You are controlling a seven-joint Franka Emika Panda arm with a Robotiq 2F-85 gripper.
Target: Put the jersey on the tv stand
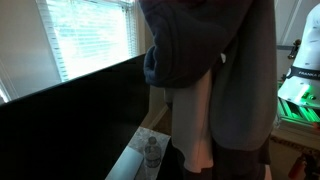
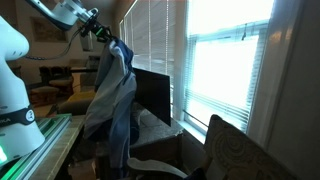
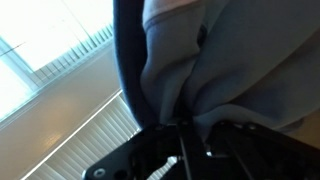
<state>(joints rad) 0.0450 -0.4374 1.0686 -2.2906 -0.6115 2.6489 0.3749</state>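
Observation:
My gripper is still too high to let go, so I will next lower it, tilt its fingers down and let go of the hanging fabric beside the tv stand's pale top.
The blue-grey jersey (image 2: 112,95) hangs in the air from my gripper (image 2: 103,38), which is shut on its top. It droops in long folds, with the paler whitish-pink inner side showing in an exterior view (image 1: 195,115). In the wrist view the fabric (image 3: 215,55) fills the upper right of the frame, right at the jaws (image 3: 185,128). A pale strip of the tv stand (image 1: 128,160) shows low below the hanging jersey, beside a black tv screen (image 1: 70,115).
A clear bottle (image 1: 152,153) stands on the pale strip. Bright windows with blinds (image 2: 225,70) are behind. A patterned cushion or chair back (image 2: 250,150) is in the foreground. A black screen (image 2: 152,92) stands by the window.

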